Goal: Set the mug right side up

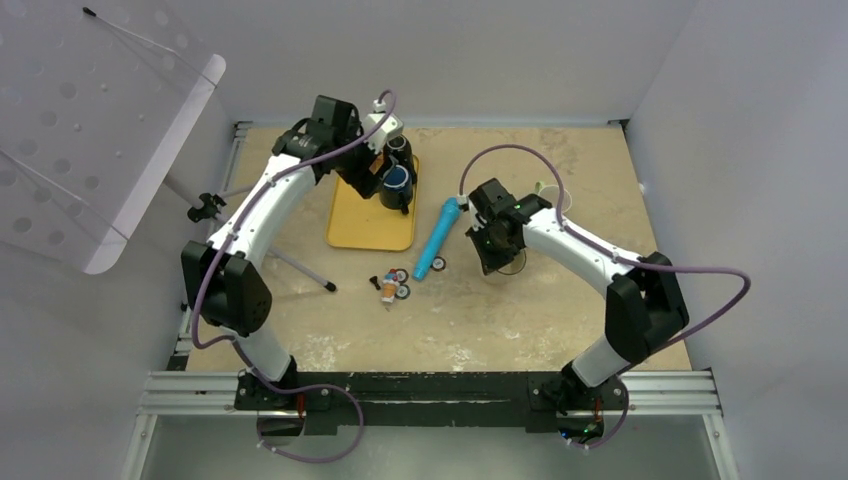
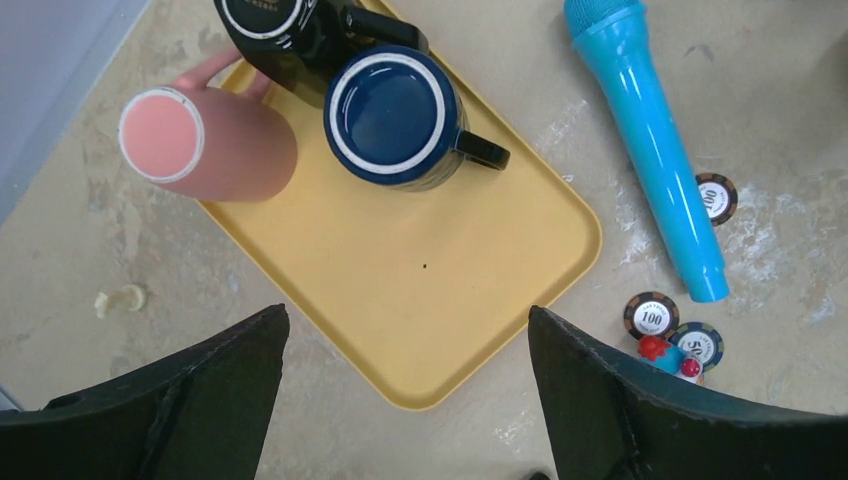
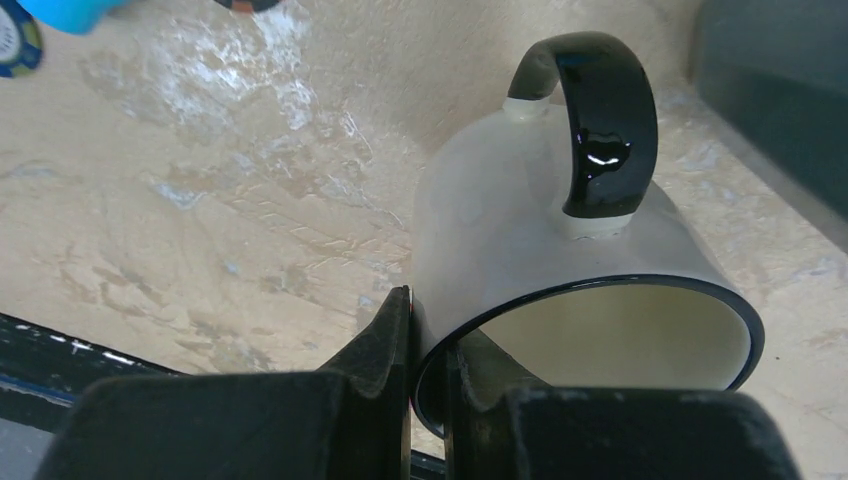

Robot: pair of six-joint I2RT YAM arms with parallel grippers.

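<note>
Next, I turn my left gripper and lower it toward the right in the top view onto the blue mug's black handle (image 1: pixel 405 208) (image 2: pixel 484 150), because this mug stands bottom up.
A white mug (image 3: pixel 540 250) with a black rim and black handle (image 3: pixel 600 120) is tilted on its side, mouth towards the wrist camera and handle on top. My right gripper (image 3: pixel 428 350) is shut on its wall at the rim, one finger outside and one inside. In the top view my right gripper (image 1: pixel 498 240) is right of the table's middle and hides most of the mug. My left gripper (image 2: pixel 405 318) is open and empty above the yellow tray (image 2: pixel 450 290); it shows in the top view (image 1: pixel 388 170) too.
On the tray stand a blue mug (image 2: pixel 392 115), a black mug (image 2: pixel 290 30) and a pink mug (image 2: pixel 215 145). A blue microphone (image 1: pixel 437 238), poker chips (image 2: pixel 652 315) and a small toy (image 1: pixel 388 290) lie mid-table. A stand's legs (image 1: pixel 300 268) reach in from the left.
</note>
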